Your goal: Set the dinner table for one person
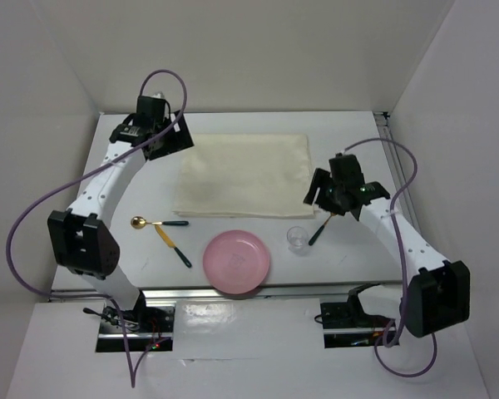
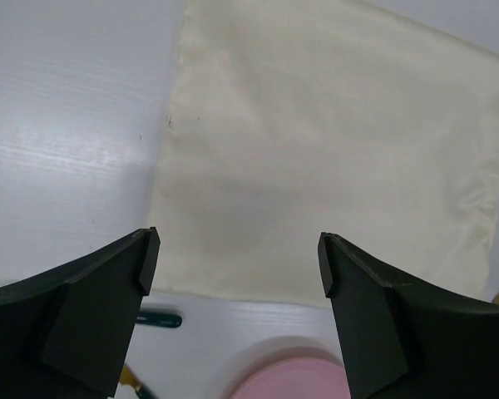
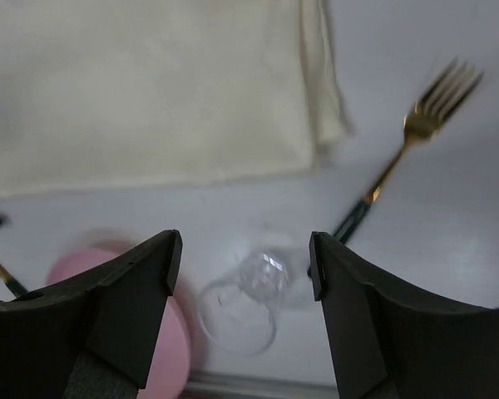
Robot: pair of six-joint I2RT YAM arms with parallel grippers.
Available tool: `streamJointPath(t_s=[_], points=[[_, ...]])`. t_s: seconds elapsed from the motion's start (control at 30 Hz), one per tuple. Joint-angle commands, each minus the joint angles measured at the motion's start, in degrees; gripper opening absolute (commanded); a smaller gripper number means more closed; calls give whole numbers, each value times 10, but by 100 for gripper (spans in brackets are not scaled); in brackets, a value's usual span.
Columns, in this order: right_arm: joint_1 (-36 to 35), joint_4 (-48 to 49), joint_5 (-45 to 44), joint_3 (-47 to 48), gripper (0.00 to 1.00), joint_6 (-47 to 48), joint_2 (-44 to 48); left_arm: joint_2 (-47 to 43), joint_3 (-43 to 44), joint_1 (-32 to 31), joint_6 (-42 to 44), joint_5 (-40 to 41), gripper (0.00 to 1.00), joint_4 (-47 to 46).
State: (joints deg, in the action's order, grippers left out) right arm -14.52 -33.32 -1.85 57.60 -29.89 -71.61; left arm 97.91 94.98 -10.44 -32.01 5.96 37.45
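My right gripper will next go down and back to the clear glass [image 1: 298,238], onto the glass's rim by the fork, as the glass's opening is open.
The white dinner table [image 1: 358,258] carries a cream cloth [image 1: 243,174] at the back middle. In front of it lie a gold spoon [image 1: 154,223], a knife [image 1: 173,245], a round pink plate [image 1: 237,262], a clear glass [image 1: 298,238] and a fork [image 1: 320,229]. My left gripper [image 1: 179,140] is open and empty above the cloth's left edge [image 2: 316,150]. My right gripper [image 1: 323,204] is open and empty, hovering above the glass [image 3: 241,303], with the fork [image 3: 399,158] to its right.
White walls close in the table on three sides. A metal rail [image 1: 233,293] runs along the near edge just in front of the plate. The right wrist view shows the plate's rim [image 3: 170,341] left of the glass and the cloth's corner [image 3: 316,108].
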Motion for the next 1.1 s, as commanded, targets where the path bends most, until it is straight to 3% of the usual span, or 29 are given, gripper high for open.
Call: streamJointPath(t_s=[0.0,0.3,0.37,0.5,0.6,0.67,0.73,0.77,0.9,1.07], points=[[-34,-79,30,-64,75,-63,53,-58,-64,-5,-15,3,96,-8],[-90,-47,57,-146,75,-87,46,-74,-79,-21,-2,-38,96,10],[-97,-42,51,-158,69,-87,39,-74,-79,-27,4,-32,96,10],[-97,-23,18,-158,49,-93,21,-74,-84,-27,4,-27,91,10],[-97,-24,5,-152,31,-93,6,-74,-84,-27,4,-12,89,17],[-97,-38,-11,-138,13,-93,6,-74,-84,-27,4,-12,89,17],[-103,-68,-39,-101,1,-98,15,-74,-78,-27,-2,-6,88,22],[-103,-83,-48,-69,0,-98,15,-74,-78,-27,-2,-6,88,22],[-91,-90,-91,34,0,-51,-11,-80,-73,-37,7,-39,87,37],[-52,-74,-120,201,0,19,-164,-85,-75,-52,6,-5,98,62]])
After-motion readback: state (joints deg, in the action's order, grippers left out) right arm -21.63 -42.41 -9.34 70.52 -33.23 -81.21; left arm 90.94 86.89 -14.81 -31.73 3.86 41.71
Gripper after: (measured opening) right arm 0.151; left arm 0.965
